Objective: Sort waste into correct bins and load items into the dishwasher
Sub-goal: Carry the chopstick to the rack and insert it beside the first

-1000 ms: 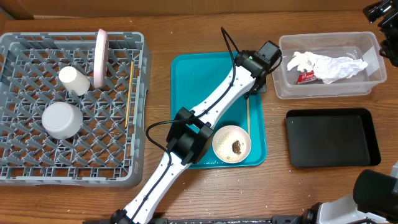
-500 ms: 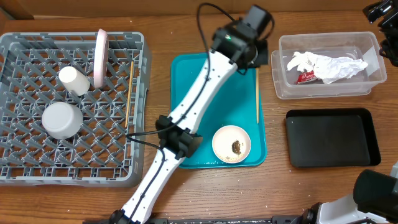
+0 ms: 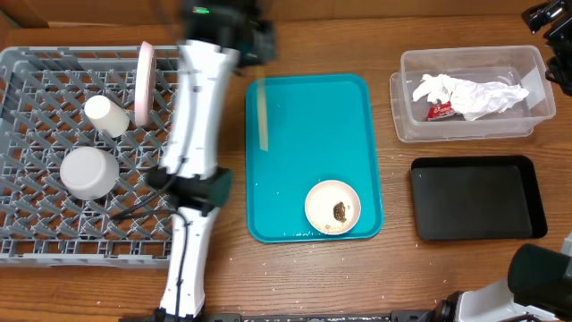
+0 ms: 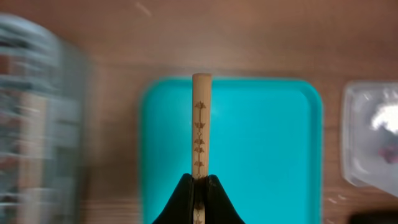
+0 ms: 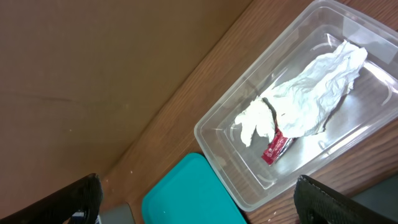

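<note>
My left gripper swings down over the rack's side beside another chopstick next, since that chopstick lies in the grey rack [image 3: 54, 241].
My left gripper [image 3: 254, 46] is shut on a wooden chopstick [image 3: 262, 118], held in the air over the left edge of the teal tray [image 3: 313, 125], and is blurred by motion. In the left wrist view the chopstick [image 4: 200, 124] sticks straight out from the closed jaws [image 4: 200, 182]. The grey rack [image 3: 54, 241] holds a white cup [image 3: 105, 114], a pale bowl [image 3: 88, 172], a plate on edge [image 3: 143, 82] and another chopstick [image 3: 185, 134]. A small dish [image 3: 332, 199] with a brown lump [image 3: 341, 211] sits on the teal tray. My right gripper [image 5: 211, 208] is open and empty above the clear tub [image 5: 224, 168].
The clear tub [image 3: 402, 125] at the right back holds crumpled white paper [image 3: 469, 94] and a red wrapper [image 3: 440, 110]. The shallow black tray [image 3: 478, 197] lies in front of it. The right arm's base [image 3: 536, 268] shows at the lower right.
My left arm has swung left from the teal tray's back right corner to its left edge beside the rack, carrying the chopstick. The right arm has not moved.
</note>
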